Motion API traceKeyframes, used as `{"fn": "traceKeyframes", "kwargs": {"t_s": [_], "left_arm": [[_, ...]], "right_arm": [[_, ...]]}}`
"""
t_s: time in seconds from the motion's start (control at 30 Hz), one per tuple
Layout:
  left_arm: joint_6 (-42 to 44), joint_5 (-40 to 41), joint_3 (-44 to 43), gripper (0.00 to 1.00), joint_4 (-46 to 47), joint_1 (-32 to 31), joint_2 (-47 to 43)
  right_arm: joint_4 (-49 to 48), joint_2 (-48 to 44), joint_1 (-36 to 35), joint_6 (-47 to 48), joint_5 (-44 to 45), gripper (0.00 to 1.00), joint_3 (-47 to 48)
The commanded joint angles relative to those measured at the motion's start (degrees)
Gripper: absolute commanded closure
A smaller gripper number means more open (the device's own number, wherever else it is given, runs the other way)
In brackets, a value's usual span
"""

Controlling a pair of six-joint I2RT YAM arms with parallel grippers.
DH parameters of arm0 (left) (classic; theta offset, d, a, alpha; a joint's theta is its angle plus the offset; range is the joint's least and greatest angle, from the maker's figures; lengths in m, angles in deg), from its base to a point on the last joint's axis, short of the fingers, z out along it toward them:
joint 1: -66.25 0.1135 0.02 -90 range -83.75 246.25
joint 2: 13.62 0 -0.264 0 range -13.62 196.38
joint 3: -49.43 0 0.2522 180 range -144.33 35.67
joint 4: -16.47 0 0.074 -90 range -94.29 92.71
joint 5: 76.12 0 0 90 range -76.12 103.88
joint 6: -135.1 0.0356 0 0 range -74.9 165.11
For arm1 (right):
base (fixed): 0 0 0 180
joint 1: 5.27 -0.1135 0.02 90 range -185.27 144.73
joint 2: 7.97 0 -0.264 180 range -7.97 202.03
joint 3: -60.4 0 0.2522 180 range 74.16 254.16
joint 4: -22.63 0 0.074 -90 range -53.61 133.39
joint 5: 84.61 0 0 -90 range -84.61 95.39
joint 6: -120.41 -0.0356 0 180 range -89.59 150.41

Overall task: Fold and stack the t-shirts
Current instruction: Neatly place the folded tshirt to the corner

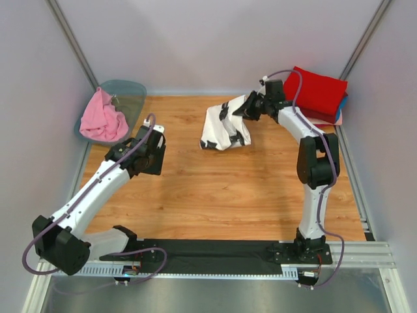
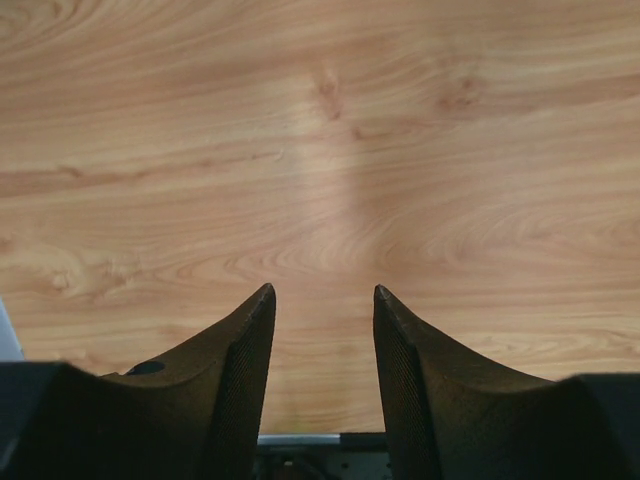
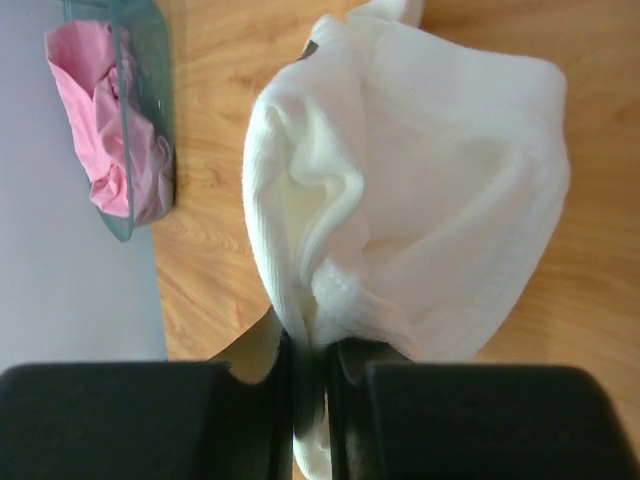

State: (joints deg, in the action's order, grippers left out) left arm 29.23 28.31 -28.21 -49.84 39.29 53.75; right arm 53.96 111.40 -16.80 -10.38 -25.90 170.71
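Observation:
The red-topped stack [image 1: 316, 90] is right of my right gripper in the top view, so my right gripper next needs to lift that way, lower the white t-shirt [image 1: 223, 127] there and release.
A white t-shirt [image 1: 223, 127] hangs bunched at the back middle of the table, its lower part resting on the wood. My right gripper [image 1: 242, 109] is shut on its edge; in the right wrist view the white cloth [image 3: 420, 190] is pinched between the closed jaws [image 3: 312, 350]. A pink t-shirt [image 1: 102, 119] lies crumpled in the tub, also seen in the right wrist view [image 3: 110, 120]. A folded red t-shirt [image 1: 317, 92] tops a stack at the back right, with blue and peach edges [image 1: 341, 107] below it. My left gripper [image 2: 322, 300] is open and empty over bare wood.
The translucent grey-green tub [image 1: 129, 91] stands at the back left corner, also in the right wrist view [image 3: 140, 60]. Grey walls enclose the table on three sides. A black rail [image 1: 215, 251] with both arm bases runs along the near edge.

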Motion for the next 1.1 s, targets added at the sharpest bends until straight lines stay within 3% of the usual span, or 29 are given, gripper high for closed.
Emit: {"fn": "traceKeyframes", "kwargs": {"t_s": [0.0, 0.2, 0.53, 0.73, 1.07], "left_arm": [[2.3, 5.3, 0.7, 0.49, 0.4, 0.1, 1.0], [1.1, 4.8, -0.2, 0.53, -1.9, 0.1, 5.6], [1.1, 3.9, 0.5, 0.54, -1.6, 0.1, 6.0], [1.1, 3.5, 0.5, 0.55, -1.8, 0.1, 7.5], [0.9, 4.0, 0.4, 0.57, -2.4, 0.1, 10.7]], "right_arm": [[7.8, 4.6, 1.9, 6.2, 2.9, 1.0, 10.3], [19.6, 13.4, 5.1, 12.8, 4.1, 1.0, 31.8], [23.1, 16.1, 9.1, 21.3, 8.1, 1.0, 48.6], [22.5, 14.3, 12.9, 23.8, 9.1, 1.0, 51.9], [18.6, 13.0, 19.9, 20.5, 6.4, 1.0, 54.6]]}}
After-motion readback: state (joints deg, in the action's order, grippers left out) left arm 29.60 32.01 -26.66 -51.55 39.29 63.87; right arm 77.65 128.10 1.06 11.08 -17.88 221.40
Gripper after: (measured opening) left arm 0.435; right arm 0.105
